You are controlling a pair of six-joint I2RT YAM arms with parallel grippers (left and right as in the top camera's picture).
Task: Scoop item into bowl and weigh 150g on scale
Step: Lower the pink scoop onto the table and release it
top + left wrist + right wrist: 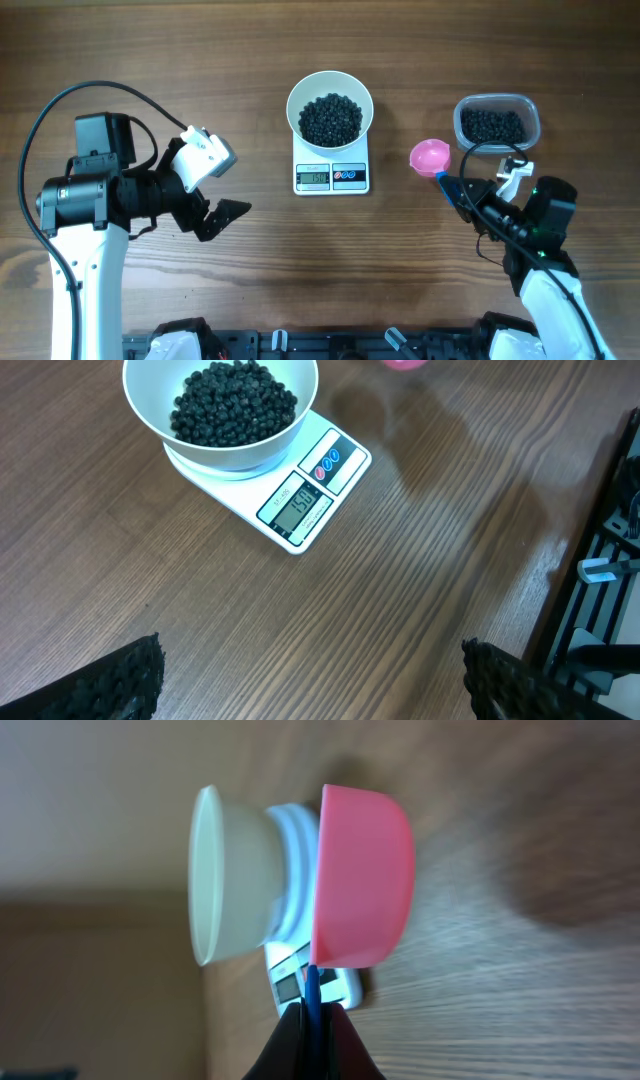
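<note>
The robot's right gripper needs to go down and let go of the scoop on the bare wood below, between the scale and the tub, since the display shows the target weight.
A white bowl [330,113] heaped with tiny black beads [331,119] stands on the white scale [331,172], whose display is lit. From the left wrist view the bowl [221,422], its beads [234,402] and the scale [300,495] lie ahead. My left gripper [222,217] hovers open over bare wood left of the scale, its fingertips [110,685] wide apart. My right gripper [458,192] is shut on the blue handle [313,988] of a pink scoop [430,156] held between the scale and the tub. The scoop [362,876] looks empty from the overhead view.
A clear plastic tub [497,123] with more black beads sits at the right rear. Black rails and equipment run along the table's near edge [330,345]. Bare wood lies in front of the scale.
</note>
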